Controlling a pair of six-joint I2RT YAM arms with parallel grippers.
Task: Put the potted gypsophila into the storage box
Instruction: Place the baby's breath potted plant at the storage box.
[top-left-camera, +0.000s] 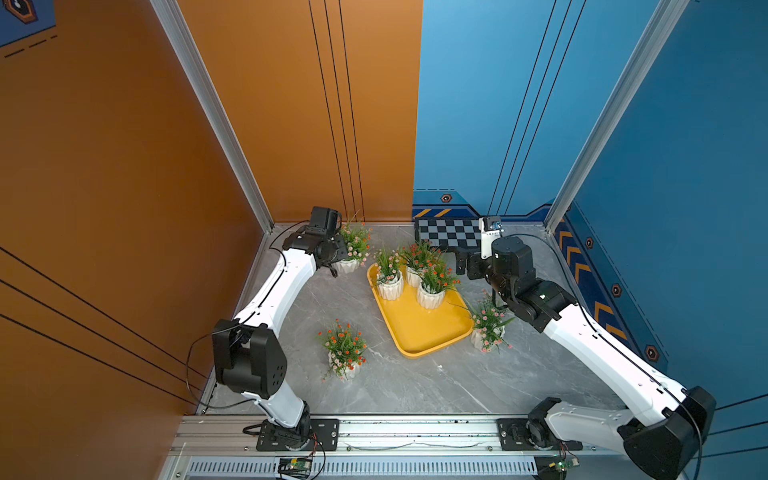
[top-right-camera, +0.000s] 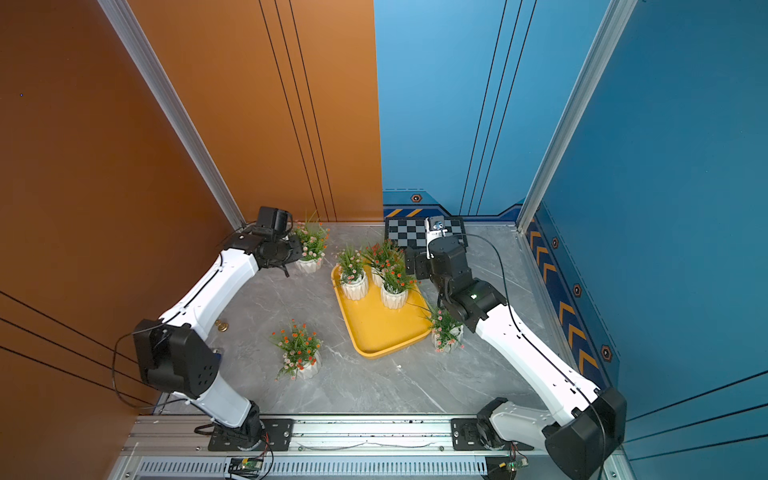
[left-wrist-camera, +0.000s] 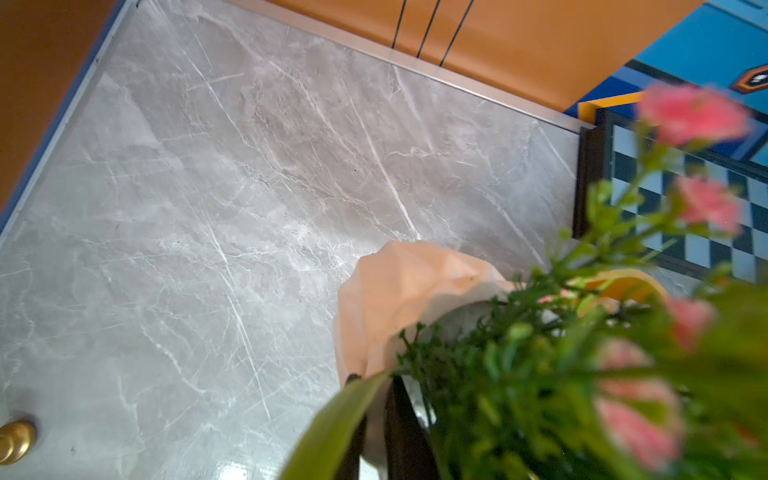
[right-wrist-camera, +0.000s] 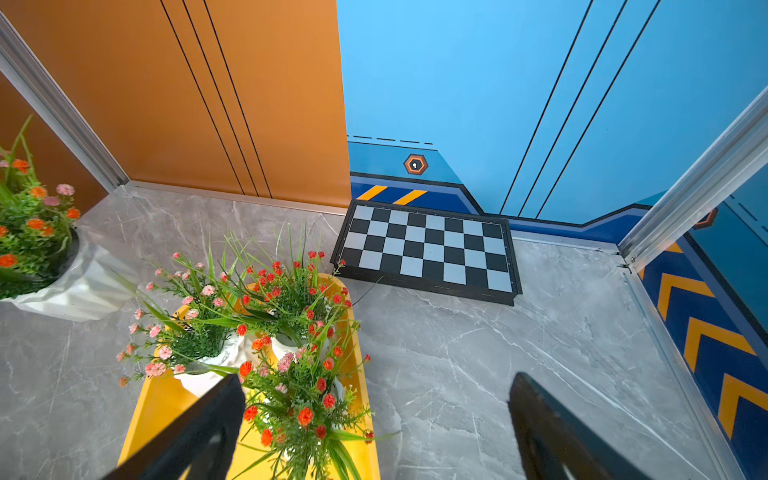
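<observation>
Next I need to move my left gripper back over the box's bare yellow bottom on the near side of its plants, then lower and release the pot.
One potted gypsophila (top-left-camera: 348, 265) (top-right-camera: 309, 265) with pink flowers is at the far left, tilted. My left gripper (top-left-camera: 332, 266) (left-wrist-camera: 374, 380) is shut on its white pot rim (left-wrist-camera: 399, 291); the pot is held up clear of the table. The yellow storage box (top-left-camera: 419, 328) (top-right-camera: 374, 328) (right-wrist-camera: 158, 407) holds three potted plants (top-left-camera: 390, 286) (top-left-camera: 413, 274) (top-left-camera: 431, 295) at its far end. Two more stand on the table, one at the front left (top-left-camera: 345, 365) and one right of the box (top-left-camera: 486, 336). My right gripper (top-left-camera: 465, 266) (right-wrist-camera: 378, 380) hangs open and empty by the box's far right corner.
A black-and-grey checkered board (top-left-camera: 449, 235) (right-wrist-camera: 428, 249) lies against the back wall behind the box. A small brass knob (top-right-camera: 223, 326) (left-wrist-camera: 14, 440) sits on the table near the left arm. Orange and blue walls close in the grey marble table.
</observation>
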